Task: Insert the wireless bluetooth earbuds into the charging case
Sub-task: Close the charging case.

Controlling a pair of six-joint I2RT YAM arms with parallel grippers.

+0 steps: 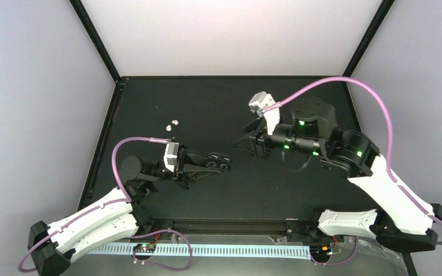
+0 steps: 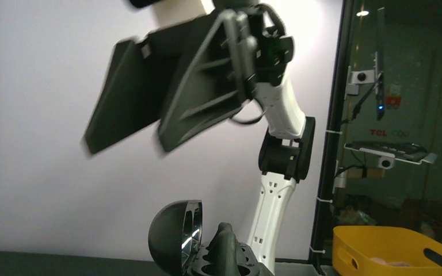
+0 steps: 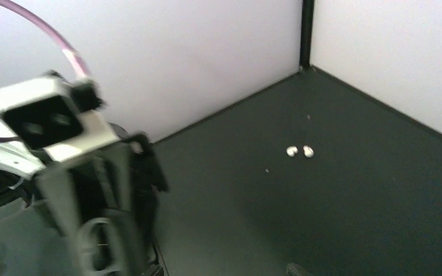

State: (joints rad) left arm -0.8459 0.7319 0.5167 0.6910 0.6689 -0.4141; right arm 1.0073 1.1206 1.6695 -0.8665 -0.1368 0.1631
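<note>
My left gripper needs to move outward, tilt down and go lower, so it can let go of the charging case it holds on the bare mat to the right of the white earbuds.
The charging case is black and stands open, its domed lid raised over a base with two wells. My left gripper is shut on the base. From above, the case sits at the tip of the left gripper, left of the mat's middle. Two tiny white earbuds lie side by side on the mat at the far left, also seen in the right wrist view as the earbuds. My right gripper hovers just right of the case, open and empty. Its spread fingers loom above the case.
White walls and black frame posts bound the black mat. Pink cables arc over both arms. A yellow bin stands outside the enclosure on the right.
</note>
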